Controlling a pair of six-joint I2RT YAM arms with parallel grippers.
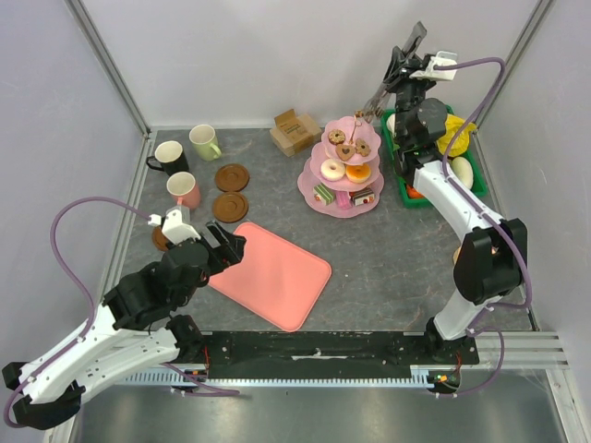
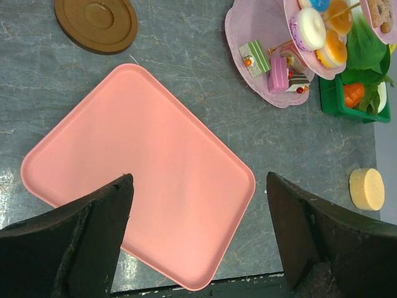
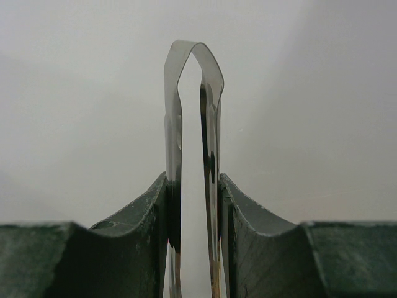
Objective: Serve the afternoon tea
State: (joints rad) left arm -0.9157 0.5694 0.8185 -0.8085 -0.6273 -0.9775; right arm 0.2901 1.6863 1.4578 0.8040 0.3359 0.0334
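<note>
I should lower the tongs [image 1: 377, 97] to the left in the top view with my right gripper and let the cookie they hold go on the bare spot on the stand's top level, which is below.
Three mugs stand at the back left: black [image 1: 166, 157], pale green [image 1: 205, 141] and pink [image 1: 185, 189]. Brown coasters [image 1: 233, 176] [image 1: 229, 207] lie beside them; one shows in the left wrist view [image 2: 96, 22]. Toy pastries [image 1: 343, 169] sit on a pink tiered stand [image 1: 314, 185], which also shows in the left wrist view [image 2: 248, 25]. My left gripper [image 1: 226, 247] [image 2: 200, 180] is open and empty, high above the flat pink tray [image 2: 136, 155]. My right gripper [image 1: 404, 72] [image 3: 193, 186] is raised at the back right, shut on metal tongs [image 1: 377, 97] [image 3: 192, 112].
A green basket [image 1: 406, 189] of toy vegetables stands right of the stand. A cardboard box [image 1: 294, 131] sits at the back. A third coaster [image 1: 160, 240] lies partly hidden by my left arm. A pale yellow round piece [image 2: 366, 188] lies on the table. Walls close in on three sides.
</note>
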